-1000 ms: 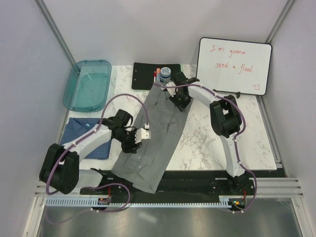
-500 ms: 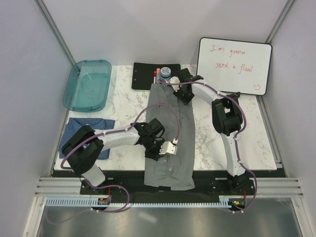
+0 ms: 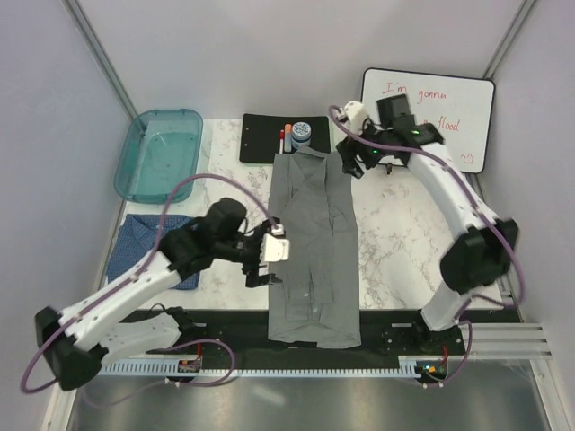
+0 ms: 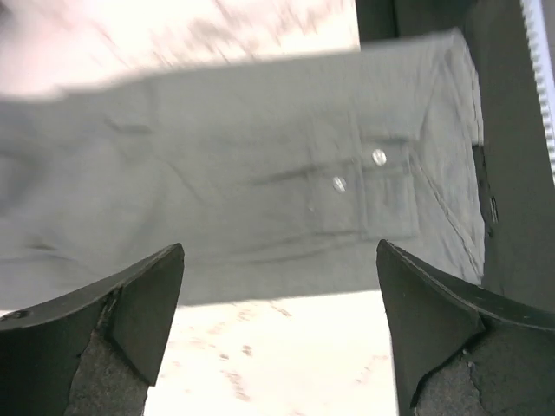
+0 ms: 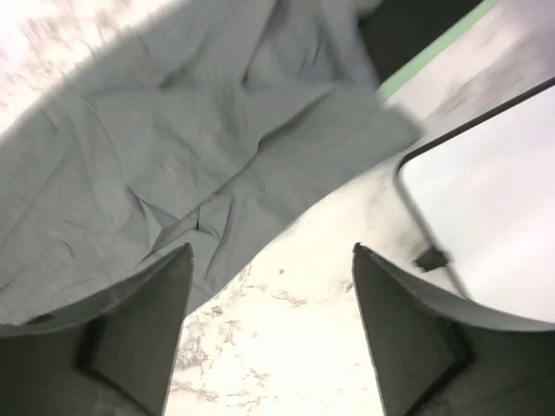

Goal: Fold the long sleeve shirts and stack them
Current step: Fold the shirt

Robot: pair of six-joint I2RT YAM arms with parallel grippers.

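I should draw my left gripper back, turn it and lower it onto the grey shirt's near corner toward the blue shirt, because the grey shirt's lower end hangs over the table's black edge.
The grey long sleeve shirt (image 3: 313, 242) lies flat in a long strip down the middle of the marble table (image 3: 404, 242); its lower end hangs over the black front edge. The blue shirt (image 3: 135, 247) sits folded at the left, partly behind my left arm. My left gripper (image 3: 265, 272) hovers open at the grey shirt's left edge. In the left wrist view that gripper (image 4: 279, 247) is empty, with the buttoned cloth (image 4: 260, 173) below. My right gripper (image 3: 351, 162) is open beside the shirt's top right corner. In the right wrist view it (image 5: 271, 250) holds nothing; the rumpled grey cloth (image 5: 173, 147) lies to its left.
A teal plastic tray (image 3: 135, 175) stands at the back left. A black clipboard (image 3: 260, 135) and a blue-lidded jar (image 3: 301, 133) sit just behind the shirt's top end. A whiteboard (image 3: 427, 117) leans at the back right, close to my right arm.
Both grippers have opened and let go of the grey shirt, which now lies straight down the table. The left gripper drew back left; the right arm lifted and swung right.
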